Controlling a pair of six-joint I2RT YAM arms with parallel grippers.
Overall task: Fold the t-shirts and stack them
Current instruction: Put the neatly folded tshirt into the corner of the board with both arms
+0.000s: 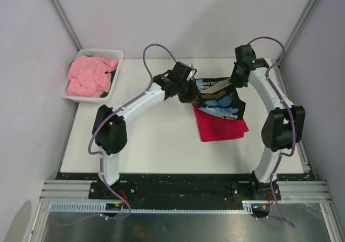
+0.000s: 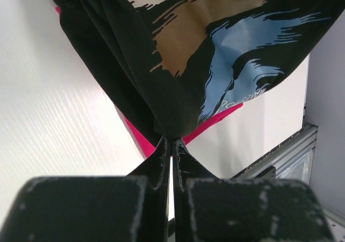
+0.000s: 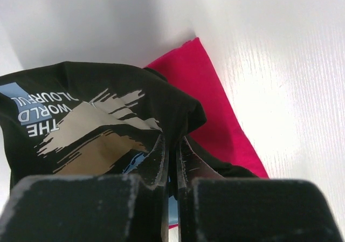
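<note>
The crimson t-shirt's near part lies uncovered, so my right gripper needs to draw back over the folded crimson t-shirt's far part (image 3: 209,104) and let go of the black cloth.
The black t-shirt (image 1: 220,98) with its tan-and-blue print hangs stretched between both grippers above the table, print facing up. My left gripper (image 1: 190,92) is shut on its left edge; in the left wrist view the cloth (image 2: 215,53) bunches right at the fingertips (image 2: 171,140). My right gripper (image 1: 235,78) is shut on its right edge, and the black cloth (image 3: 97,112) is pinched there too (image 3: 173,139). Under the black shirt lies the folded crimson t-shirt (image 1: 221,126), flat on the table, also seen as red cloth (image 3: 215,102). The pink t-shirt (image 1: 90,76) lies crumpled in the basket.
A white mesh basket (image 1: 114,54) stands at the table's far left corner. The white table (image 1: 156,145) ends at a metal rail along the near edge, and grey walls close in at the back and sides.
</note>
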